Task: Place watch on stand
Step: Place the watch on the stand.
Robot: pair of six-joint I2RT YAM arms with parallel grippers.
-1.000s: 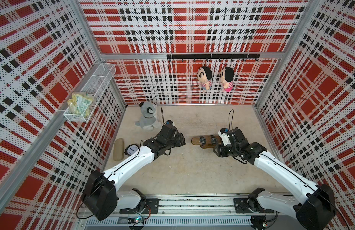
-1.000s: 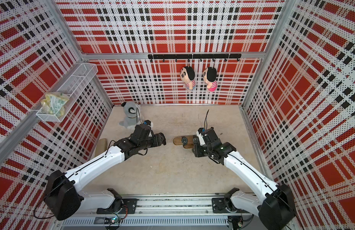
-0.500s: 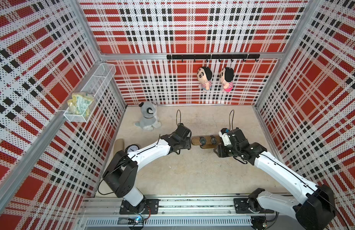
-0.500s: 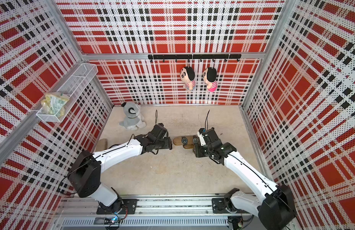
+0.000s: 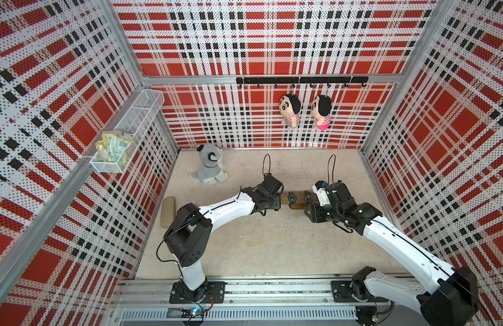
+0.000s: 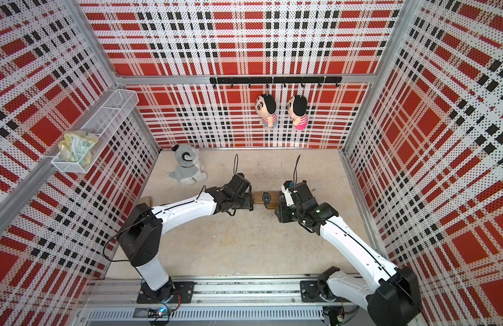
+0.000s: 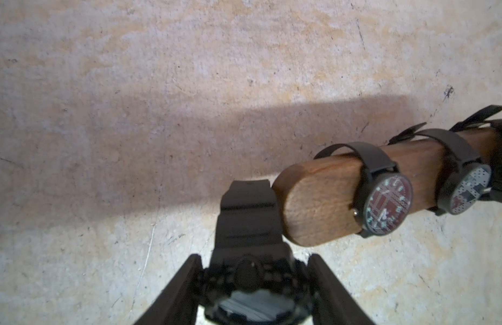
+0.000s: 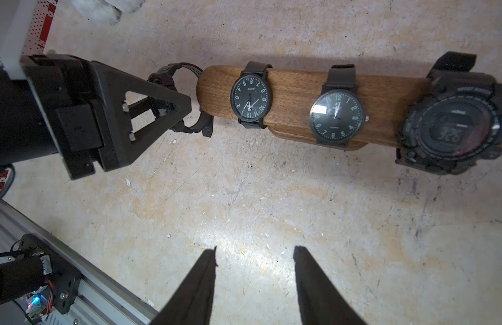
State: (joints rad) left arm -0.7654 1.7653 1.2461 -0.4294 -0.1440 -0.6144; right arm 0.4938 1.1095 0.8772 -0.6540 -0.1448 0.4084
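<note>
I will next use my left gripper to slide the chunky black watch onto the bar's rounded end (image 5: 284,197) (image 7: 310,203), toward the nearest analog watch, and let go, as the strap loop faces the bar.
The stand (image 8: 294,92) is a brown wooden bar on a small base, seen in both top views (image 5: 299,201) (image 6: 258,197). Two black analog watches (image 8: 251,98) (image 8: 337,115) and a chunky digital one (image 8: 452,126) sit on it. My left gripper (image 7: 254,261) is shut on a black chunky watch (image 7: 252,278) by its case. The strap (image 7: 248,213) reaches just up to the bar's rounded left end (image 7: 320,202). In the right wrist view the strap loop (image 8: 173,74) faces that end beside the left gripper (image 8: 171,109). My right gripper (image 8: 255,250) is open and empty over the floor in front of the stand.
A grey plush dog (image 5: 209,166) sits at the back left. A beige oblong case (image 5: 168,211) lies by the left wall. Two dolls (image 5: 289,110) hang from the back rail, and a wire basket (image 5: 126,135) is on the left wall. The arms' base rail (image 5: 258,293) runs along the front.
My left arm has swung right, bringing its gripper up to the stand's left end. The right arm has stayed in place, its jaws a touch wider.
</note>
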